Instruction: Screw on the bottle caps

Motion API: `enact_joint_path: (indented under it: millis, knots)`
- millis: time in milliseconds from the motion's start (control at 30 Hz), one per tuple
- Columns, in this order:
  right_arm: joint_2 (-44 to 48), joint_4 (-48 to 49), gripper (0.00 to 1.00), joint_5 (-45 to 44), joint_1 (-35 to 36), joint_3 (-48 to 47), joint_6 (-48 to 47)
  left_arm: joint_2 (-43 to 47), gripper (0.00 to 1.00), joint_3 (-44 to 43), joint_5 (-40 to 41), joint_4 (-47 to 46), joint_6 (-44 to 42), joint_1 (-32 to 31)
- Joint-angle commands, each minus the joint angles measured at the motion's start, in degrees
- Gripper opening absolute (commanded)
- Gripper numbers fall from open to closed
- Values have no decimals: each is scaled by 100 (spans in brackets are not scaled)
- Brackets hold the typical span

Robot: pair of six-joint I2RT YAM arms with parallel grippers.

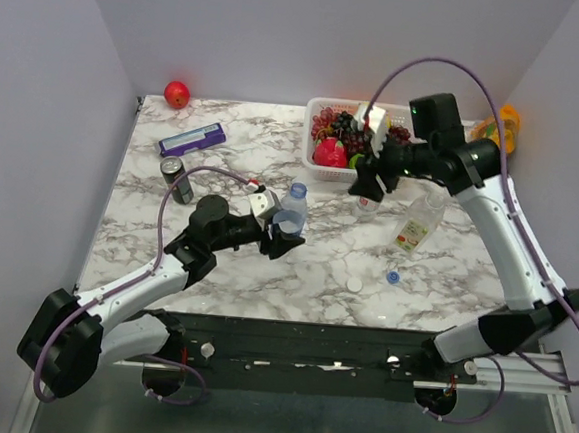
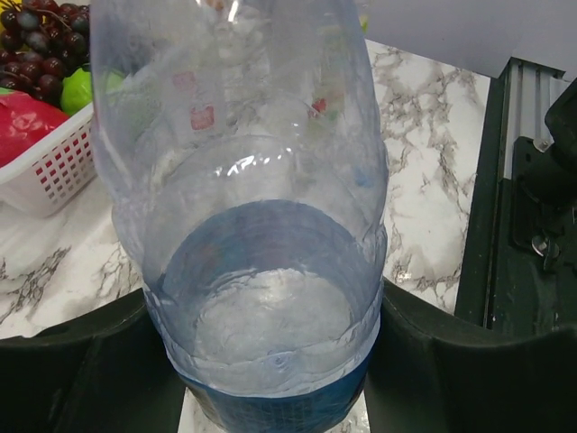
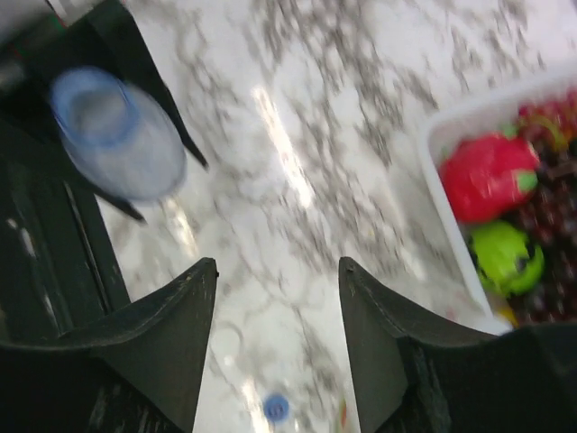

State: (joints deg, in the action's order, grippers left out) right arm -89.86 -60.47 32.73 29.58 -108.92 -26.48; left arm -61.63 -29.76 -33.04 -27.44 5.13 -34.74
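The blue cap (image 1: pixel 393 277) (image 3: pixel 277 408) for the uncapped bottle lies below my right gripper and back toward the base, so next I should pull the gripper back and lower its open fingers around that cap.
My left gripper (image 1: pixel 280 238) is shut on the blue-labelled clear bottle (image 1: pixel 291 215) and holds it upright above the table; in the left wrist view the bottle (image 2: pixel 261 180) fills the gap between both fingers. Its open neck shows in the right wrist view (image 3: pixel 95 108). My right gripper (image 1: pixel 365 187) is open and empty, above the table beside the basket; it also shows in the right wrist view (image 3: pixel 278 263). A clear bottle with a yellow-green label (image 1: pixel 417 225) stands right of it. A white cap (image 1: pixel 353 284) and a blue cap (image 1: pixel 393 277) lie loose; the blue cap (image 3: pixel 277 408) shows blurred between the right fingers.
A white basket (image 1: pixel 318 139) of fruit stands at the back. A dark can (image 1: pixel 179 180) and a purple box (image 1: pixel 192 140) are at the back left, a red fruit (image 1: pixel 177 93) in the corner. An orange bottle (image 1: pixel 507 126) is at the far right.
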Motion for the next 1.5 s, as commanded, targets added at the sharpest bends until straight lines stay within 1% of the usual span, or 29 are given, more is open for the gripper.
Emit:
enact_joint_path:
  millis: [0,33,67,100,133,167,200,233,267,300,400,500,600,633,733,933,1200,1467]
  knots:
    - [1118,-563,65,-442,-181,1765,-2329,300,31,49,254,529,-249,-33]
    - [1486,-484,65,-478,-181,2439,-2631,335,23,40,280,625,-275,-24]
    - [1620,-466,65,-513,-181,2785,-2921,344,18,40,315,661,-284,-24]
    - [1726,-457,65,-583,-181,3059,-3420,353,16,32,333,670,-275,-24]
    - [1831,-414,65,-627,-181,3296,-3643,353,11,31,342,687,-267,-33]
    - [1963,-422,65,-654,-181,3742,-3871,353,8,23,359,696,-258,-24]
    - [2008,-483,65,-741,-181,3930,-4517,353,6,-12,377,714,-240,-24]
    - [2069,-605,65,-803,-181,4149,-4828,344,0,-30,386,731,-223,-24]
    - [2174,-580,65,-882,-181,4551,-5066,353,0,-39,447,731,-179,-24]
    - [2227,-511,65,-1065,-181,4782,-5460,344,0,-48,465,740,-170,-24]
    - [2219,-370,64,-1452,-181,5379,-6147,353,0,-74,439,784,-213,-24]
    - [2062,-273,62,-1681,-181,5697,-6456,423,0,-92,456,837,-249,-24]
    - [1912,-159,61,-1909,-181,5926,-6676,485,0,-92,500,863,-249,-15]
    - [1850,16,61,-1980,-181,6118,-6703,520,0,-83,500,872,-214,11]
    - [1719,341,61,-2165,-251,6313,-6818,616,0,-74,509,977,-205,29]
    - [1305,851,59,-2341,-339,6261,-6651,704,0,-4,500,986,-143,82]
    - [717,975,56,-2438,-418,6085,-6545,722,0,5,456,960,-126,108]
    - [707,1116,55,-2526,-506,6357,-6589,722,0,58,421,978,-82,257]
